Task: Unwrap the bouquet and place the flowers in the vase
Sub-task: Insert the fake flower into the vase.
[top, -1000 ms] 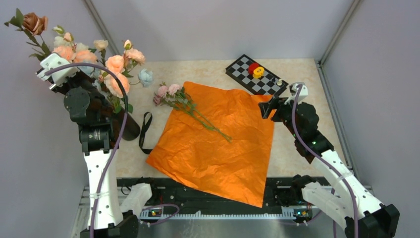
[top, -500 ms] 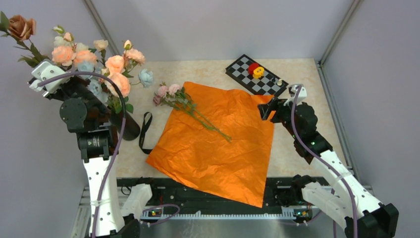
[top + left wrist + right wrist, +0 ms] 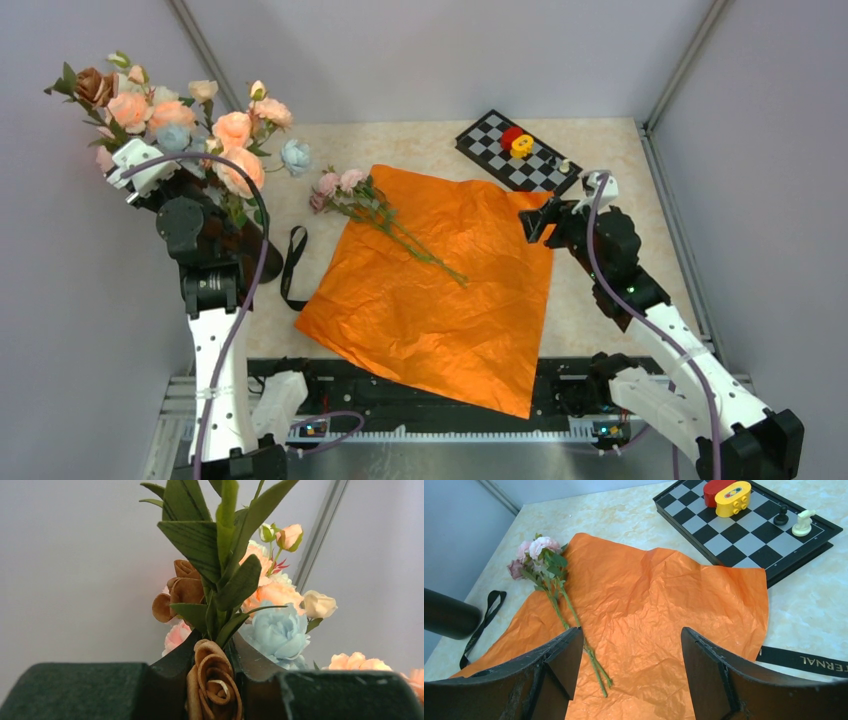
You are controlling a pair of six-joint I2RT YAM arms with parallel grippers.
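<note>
The brown roses [image 3: 214, 680] still stick out past the peach blooms, so next my left gripper should lower and shift toward the black vase [image 3: 266, 262], releasing the leafy stem.
The bouquet's orange paper [image 3: 440, 290] lies spread flat mid-table, its black ribbon [image 3: 292, 262] loose to the left. A few pink flowers [image 3: 340, 186] lie on the paper's far left corner, stems pointing to the middle. The black vase [image 3: 266, 262] stands at the left, partly hidden by my left arm, with several peach, pink and pale-blue flowers [image 3: 235, 130] in it. My left gripper [image 3: 215, 652] is shut on a leafy stem with brown roses [image 3: 214, 680], held up among those blooms. My right gripper [image 3: 630, 635] hangs open over the paper's right edge.
A chessboard [image 3: 515, 150] with a red and a yellow block and two chess pieces sits at the far right. Grey walls close in on the left, right and back. A black lettered strip [image 3: 804, 661] lies beside the paper's right edge.
My left arm swung left with the brown-rose stem, then came back right and lower, toward the flowers in the vase. The right arm has stayed still.
</note>
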